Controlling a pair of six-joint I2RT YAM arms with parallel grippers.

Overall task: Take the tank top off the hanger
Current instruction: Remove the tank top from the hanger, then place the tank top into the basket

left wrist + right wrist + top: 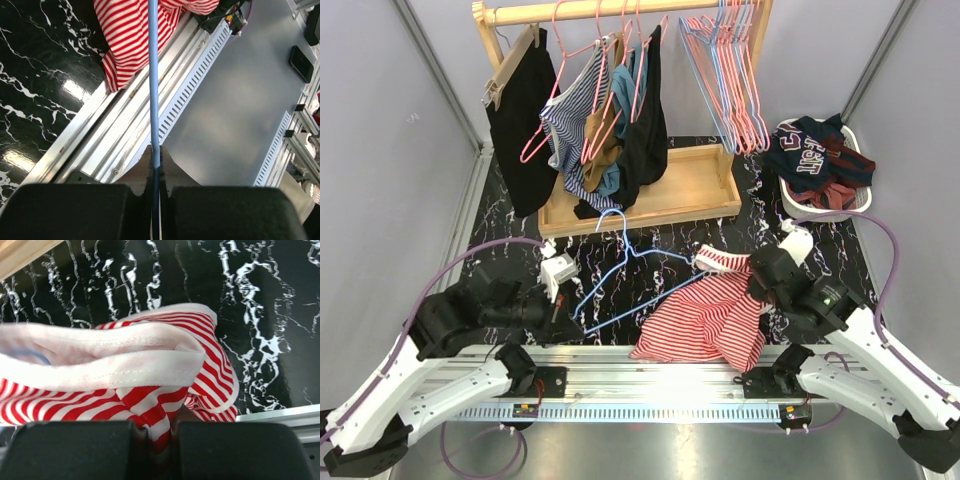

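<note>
My right gripper will next move over the tank top's heap and down and release the tank top's edge, because the heap is below the gripper and to its left in the top view.
A red-and-white striped tank top (pixel 705 315) lies crumpled near the table's front edge, with one end of a blue wire hanger (pixel 620 270) still running into it. My left gripper (pixel 563 322) is shut on the hanger's lower bar (pixel 154 100) at its left end. My right gripper (pixel 760 285) is shut on the tank top's white-trimmed edge (pixel 150 365). The tank top also shows in the left wrist view (pixel 131 35), draped over the front rail.
A wooden rack (pixel 650 190) with hung clothes and spare hangers (pixel 730 70) stands at the back. A white basket of clothes (pixel 820 165) sits at the back right. The aluminium rail (pixel 640 385) runs along the front edge.
</note>
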